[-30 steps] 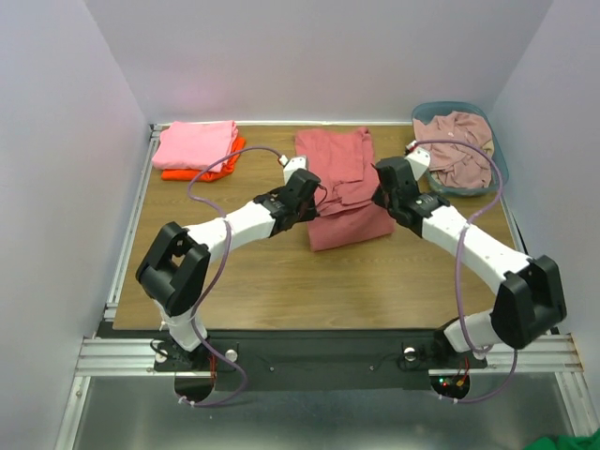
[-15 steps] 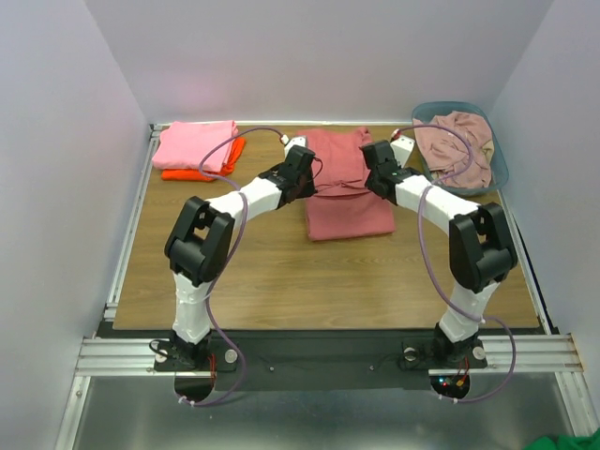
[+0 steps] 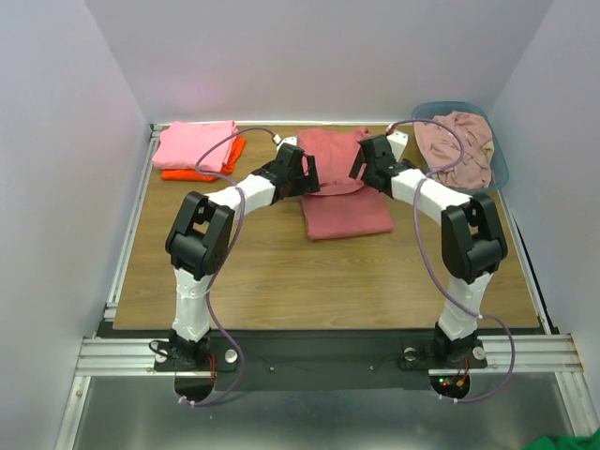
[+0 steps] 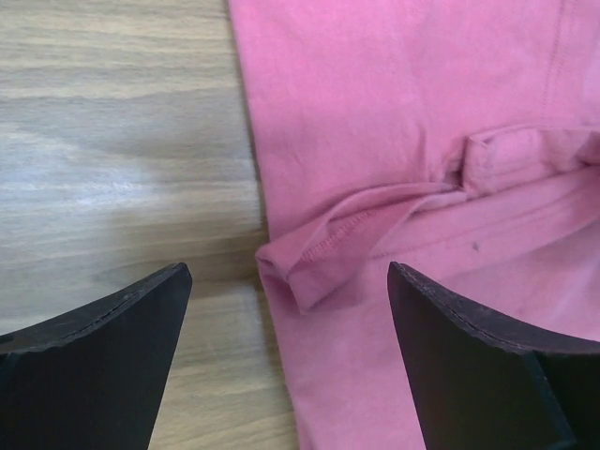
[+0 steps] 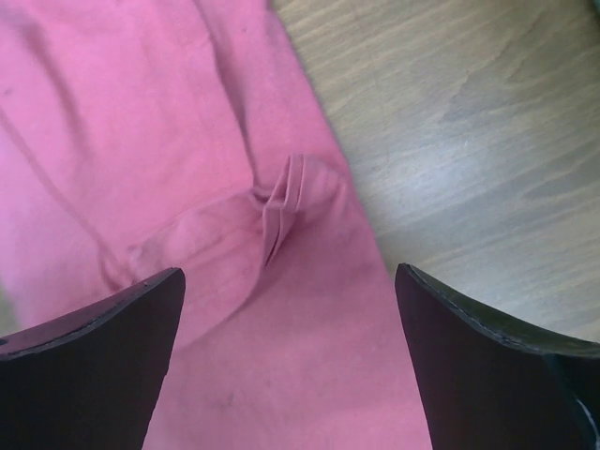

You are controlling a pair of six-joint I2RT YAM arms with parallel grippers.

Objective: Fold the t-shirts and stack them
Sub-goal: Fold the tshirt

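The shirt's near corner (image 3: pixel 311 235) lies back toward my base, so my left gripper needs to draw its open fingers back and down onto it, along the shirt edge below.
A dusty coral-red t-shirt (image 3: pixel 349 211) lies folded at the middle back of the table. My left gripper (image 3: pixel 307 178) hovers over its left edge and my right gripper (image 3: pixel 360 169) over its right edge. Both stand open with nothing between the fingers. In the left wrist view the shirt (image 4: pixel 394 112) shows a loose hem fold between the jaws of that gripper (image 4: pixel 291 361). In the right wrist view the shirt (image 5: pixel 141 122) has a small pucker ahead of that gripper (image 5: pixel 291 366). A bright pink t-shirt (image 3: pixel 194 143) lies folded on an orange one (image 3: pixel 200 173) at the back left.
A blue-grey basket (image 3: pixel 498 172) at the back right holds a crumpled pale dusty-pink t-shirt (image 3: pixel 457 148). Bare wooden table (image 3: pixel 281 281) spreads in front of the folded shirt. White walls close in the back and both sides.
Both grippers went from shut to open and let go of the coral-red shirt. Both arms moved toward the back, carrying the near half over, and the shirt now lies shorter.
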